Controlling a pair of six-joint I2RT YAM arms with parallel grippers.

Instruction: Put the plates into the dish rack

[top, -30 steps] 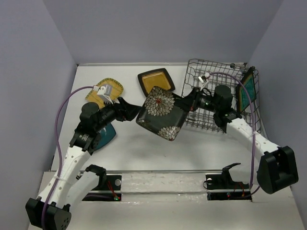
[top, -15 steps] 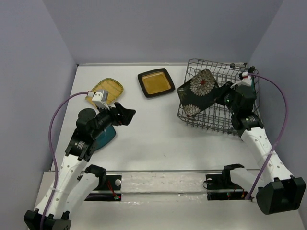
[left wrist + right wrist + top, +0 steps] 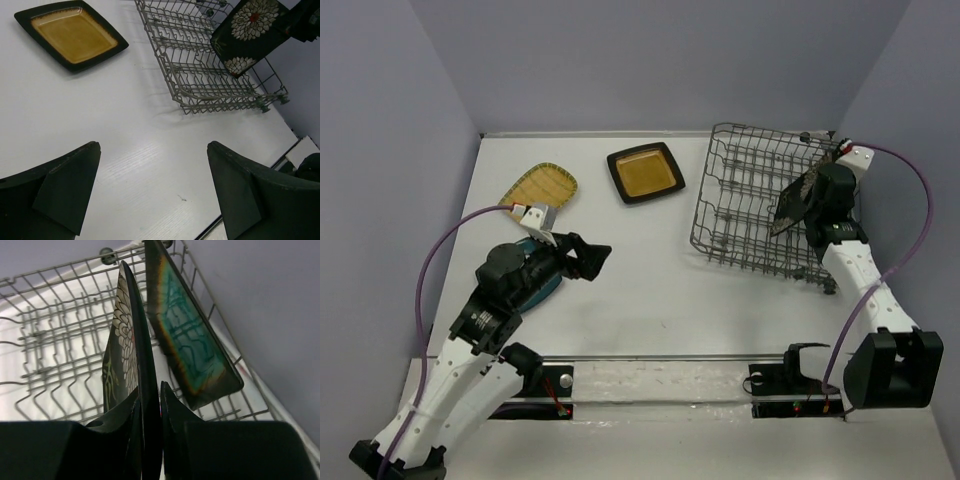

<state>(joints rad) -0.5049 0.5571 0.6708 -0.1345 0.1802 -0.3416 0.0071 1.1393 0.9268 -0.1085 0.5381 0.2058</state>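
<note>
I will turn my right gripper and lower it toward the rack (image 3: 740,180) beside the teal plate (image 3: 542,283), because the floral plate is still hanging at a slant above the wires.
My right gripper (image 3: 807,200) is shut on the black floral-patterned plate (image 3: 793,204) and holds it on edge over the right end of the grey wire dish rack (image 3: 740,180). In the right wrist view the floral plate (image 3: 131,340) stands beside the teal plate with brown rim (image 3: 187,340), which leans in the rack (image 3: 55,340). My left gripper (image 3: 592,258) is open and empty above the table. The amber plate (image 3: 645,172) and the yellow-tan gridded plate (image 3: 540,187) lie flat on the table. The dark teal plate (image 3: 542,283) is mostly hidden under my left arm.
Purple walls close in the white table (image 3: 650,290) on three sides. A rail (image 3: 670,358) runs along the near edge between the arm bases. In the left wrist view the amber plate (image 3: 70,32), the rack (image 3: 200,75) and the floral plate (image 3: 247,30) show.
My right gripper has carried the floral plate from the table's middle to the rack's right end and turned it on edge. My left gripper let go of it and drew back.
</note>
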